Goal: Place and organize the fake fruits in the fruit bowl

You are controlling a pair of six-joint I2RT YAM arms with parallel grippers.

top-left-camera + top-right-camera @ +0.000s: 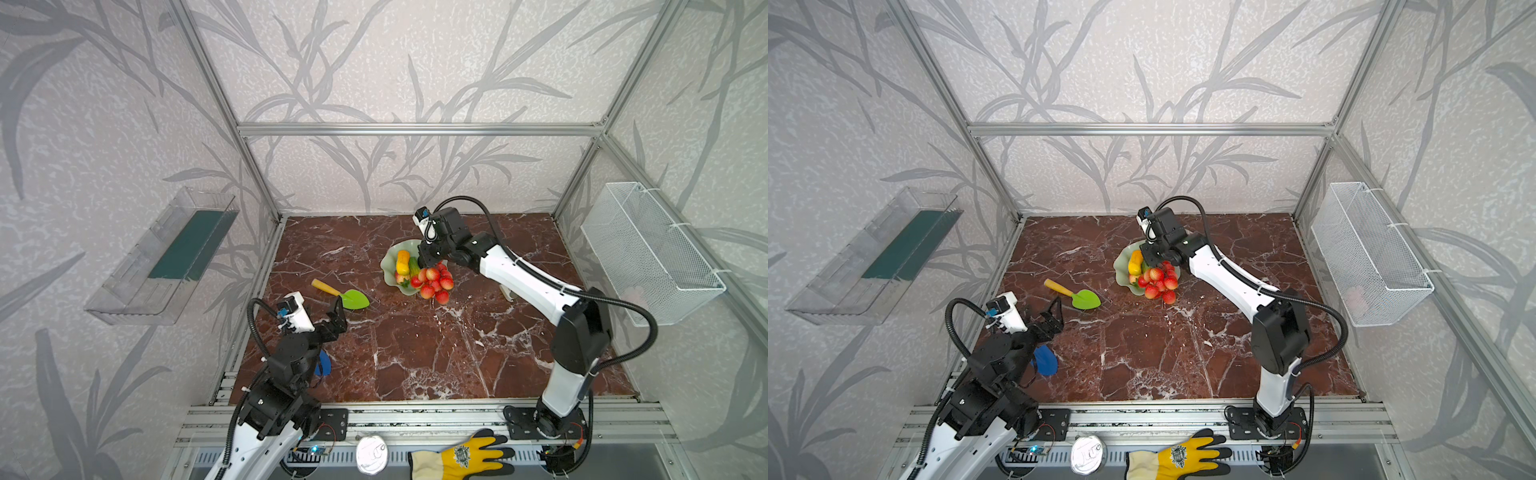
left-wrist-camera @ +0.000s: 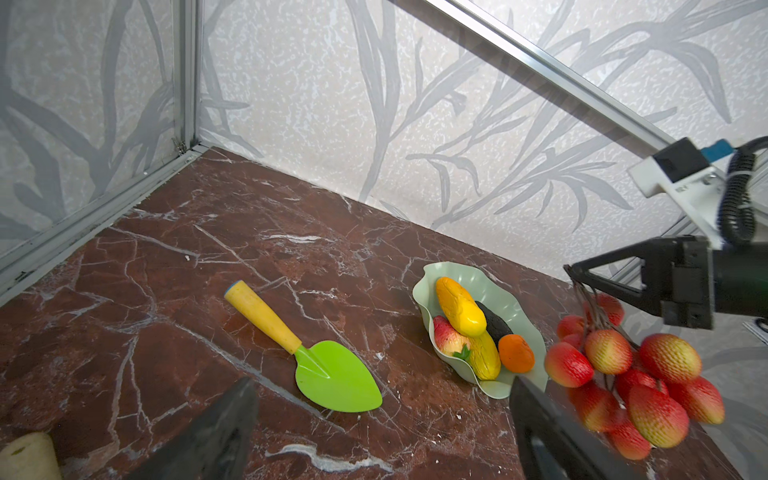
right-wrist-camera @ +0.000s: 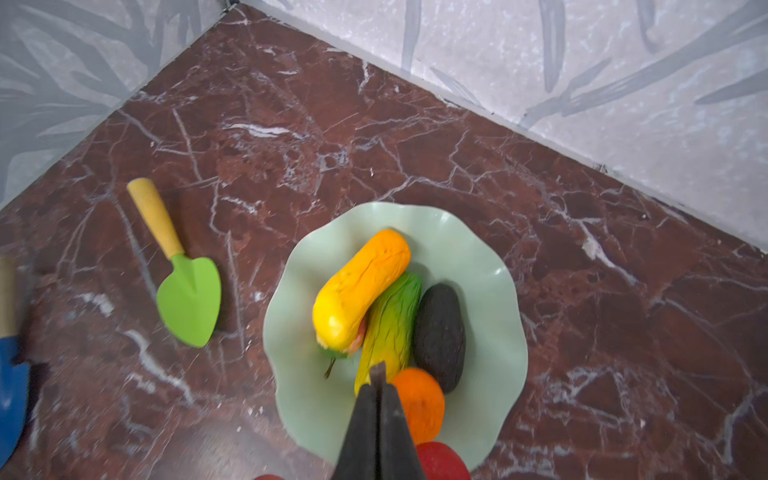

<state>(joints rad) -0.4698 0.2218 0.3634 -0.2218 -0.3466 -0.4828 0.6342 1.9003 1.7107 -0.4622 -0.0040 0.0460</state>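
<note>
The bunch of red berries still hangs over the bowl's near rim, so my right gripper needs to carry it outward and down onto the fruits in the bowl next and release the stems.
The mint fruit bowl (image 1: pixel 387 266) (image 1: pixel 1120 270) (image 2: pixel 490 282) (image 3: pixel 478 257) holds a yellow-orange oblong fruit (image 3: pixel 361 286), a green-yellow one (image 3: pixel 392 324), a dark avocado (image 3: pixel 440 336), a small orange (image 3: pixel 419 399) and a peach (image 2: pixel 449 338). My right gripper (image 1: pixel 424 264) (image 2: pixel 575 272) (image 3: pixel 377 374) is shut on the stems of the bunch of red berries (image 1: pixel 434 284) (image 1: pixel 1158 282) (image 2: pixel 640 374), which hangs over the bowl's near right rim. My left gripper (image 1: pixel 337 318) (image 1: pixel 1054 313) (image 2: pixel 382 384) stands open and empty, low at the front left.
A green shovel (image 1: pixel 345 296) (image 3: pixel 189 299) lies left of the bowl. A blue shovel (image 1: pixel 323 363) sits under my left arm. A white wire basket (image 1: pixel 648 249) hangs on the right wall and a clear tray (image 1: pixel 166 253) on the left wall.
</note>
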